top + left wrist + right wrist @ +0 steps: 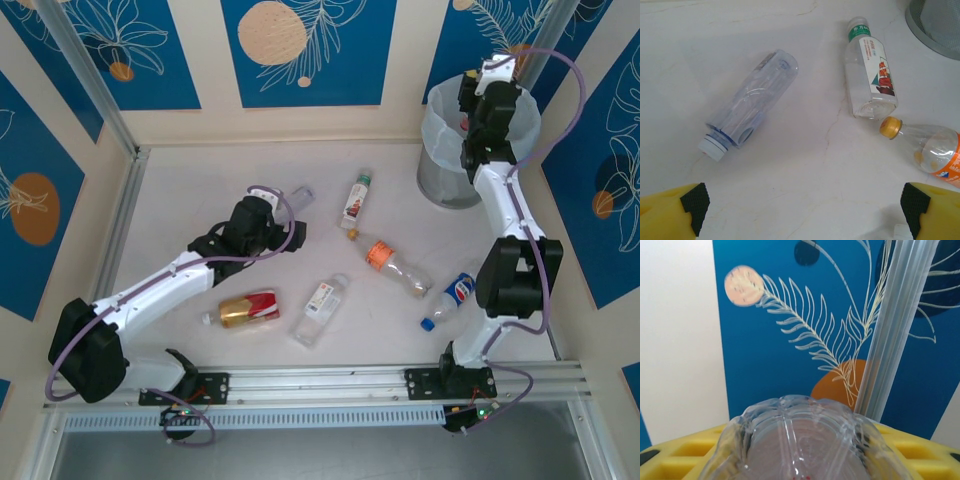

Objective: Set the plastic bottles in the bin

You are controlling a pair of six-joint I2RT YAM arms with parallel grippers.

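Observation:
The bin's lined opening is below my right gripper. I need to tilt my right gripper down next and lower its fingers toward that opening to let go of the clear bottle.
Several plastic bottles lie on the table: a clear unlabelled one, a green-capped one, an orange-labelled one, a blue-labelled one, a red and gold one and a white-labelled one. My left gripper hangs open just short of the clear bottle, with nothing between its fingers. My right gripper is raised over the bin, shut on a clear bottle whose base faces the camera.
Blue patterned wall panels and a metal post stand close behind the bin. A metal rail runs along the near edge. Bare table lies between the left gripper and the green-capped bottle.

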